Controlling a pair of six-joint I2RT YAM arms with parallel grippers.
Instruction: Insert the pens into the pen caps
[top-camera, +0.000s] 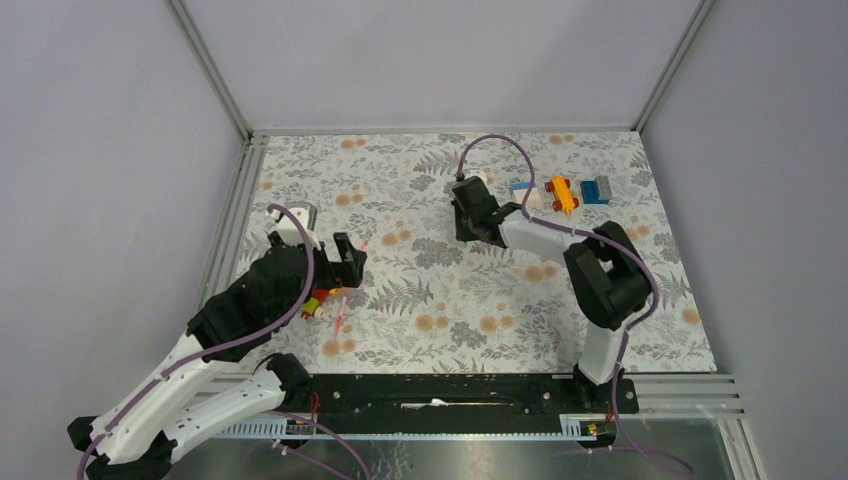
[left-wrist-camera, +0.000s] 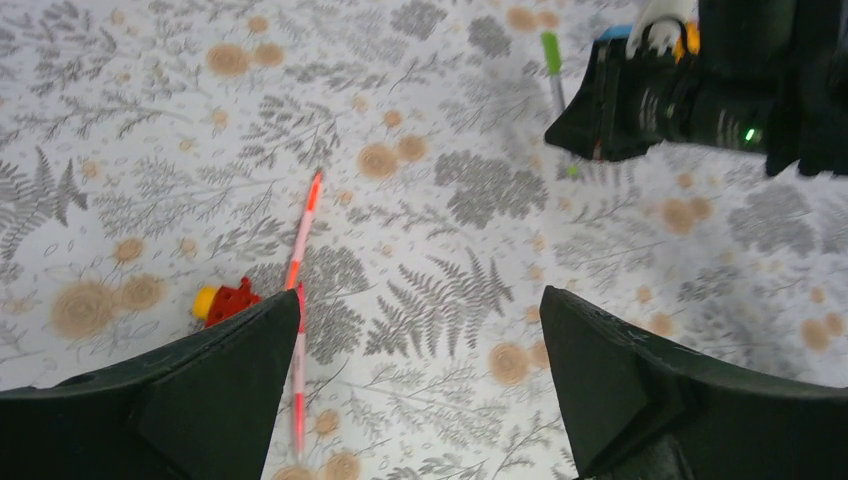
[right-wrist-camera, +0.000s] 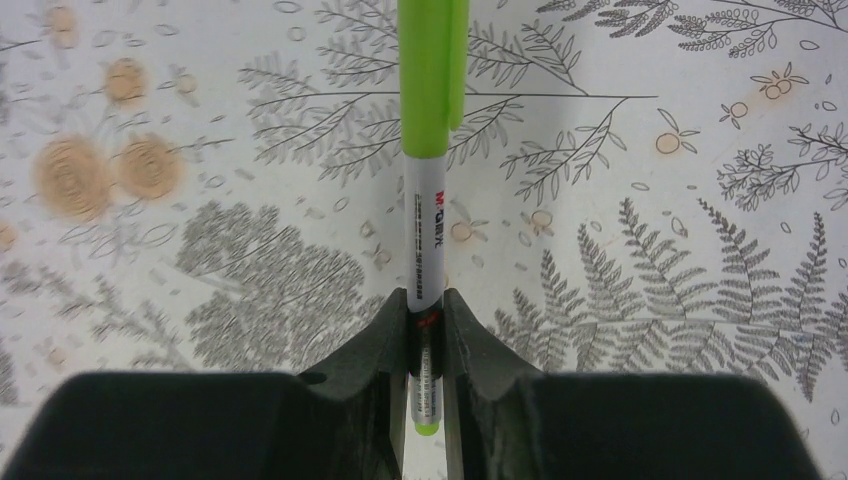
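Note:
My right gripper lowers to the floral table below it next and releases the white pen (right-wrist-camera: 424, 235), since the pen's green cap already sits on it.
My right gripper (right-wrist-camera: 425, 305) is shut on a white pen (right-wrist-camera: 424, 235), held low over the table. A bright green cap (right-wrist-camera: 432, 70) sits on the pen's far end, and its green rear tip shows between the fingers. In the top view the right gripper (top-camera: 468, 218) hides this pen. My left gripper (left-wrist-camera: 420, 300) is open and empty above the table. Two thin pink-red pens lie end to end by its left finger: one farther out (left-wrist-camera: 305, 225), one nearer (left-wrist-camera: 298, 370). The top view shows a pink pen (top-camera: 341, 312) below the left gripper (top-camera: 347, 262). I see pink-red caps on the pink-red pens.
A red-yellow toy block (left-wrist-camera: 228, 300) lies just left of the pink pens, also in the top view (top-camera: 315, 303). At the back right stand a blue-white block (top-camera: 522, 188), an orange toy (top-camera: 562, 194) and a blue block (top-camera: 597, 190). Grey walls enclose the floral table (top-camera: 450, 300).

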